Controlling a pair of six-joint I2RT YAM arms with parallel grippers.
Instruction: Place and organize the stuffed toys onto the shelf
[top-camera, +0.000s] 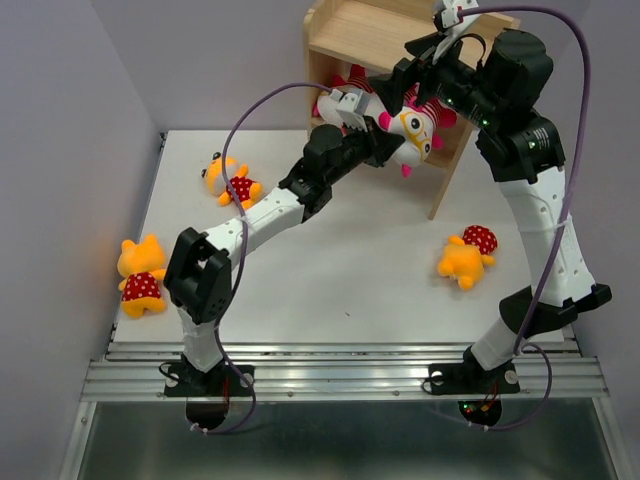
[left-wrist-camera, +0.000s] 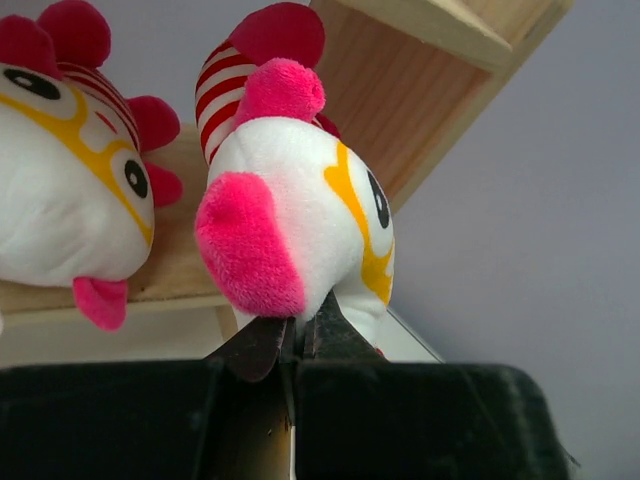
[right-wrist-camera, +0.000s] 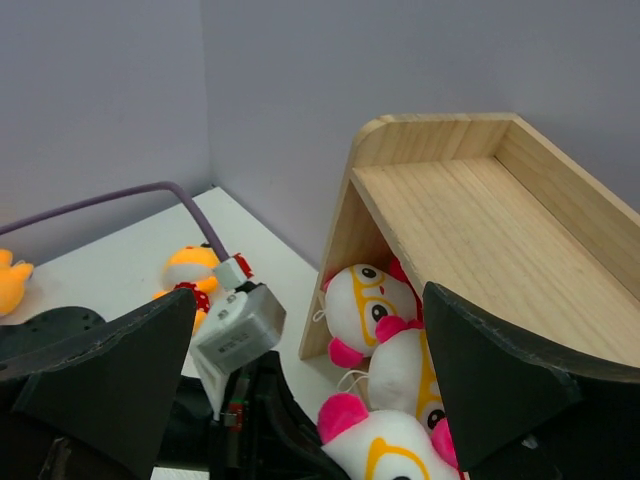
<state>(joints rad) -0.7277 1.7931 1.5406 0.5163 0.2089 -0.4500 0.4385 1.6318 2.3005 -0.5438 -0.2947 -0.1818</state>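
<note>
My left gripper moves outward and to the right in the top view next and releases, since the lower level's end by the shelf's side panel (top-camera: 444, 154) (left-wrist-camera: 366, 152) lies that way.
The wooden shelf (top-camera: 385, 35) stands at the table's back right. My left gripper (top-camera: 385, 140) reaches to the open front of its lower tier and is shut on a white-faced striped toy (top-camera: 415, 130); in the left wrist view the gripper (left-wrist-camera: 298, 335) pinches that toy (left-wrist-camera: 300, 220) at its underside. Two more white-faced toys (right-wrist-camera: 370, 305) (right-wrist-camera: 405, 365) lie in the lower tier, one beside the held toy (left-wrist-camera: 70, 190). My right gripper (right-wrist-camera: 310, 390) is open and empty, hovering above the shelf front and the held toy (right-wrist-camera: 385, 450). Three orange toys (top-camera: 228, 180) (top-camera: 140, 272) (top-camera: 468, 253) lie on the table.
The shelf's top board (right-wrist-camera: 480, 230) carries nothing. The shelf's right side panel (top-camera: 450, 165) stands just behind the held toy. The left arm's purple cable (top-camera: 250, 110) arcs over the table's left part. Grey walls close in left and right.
</note>
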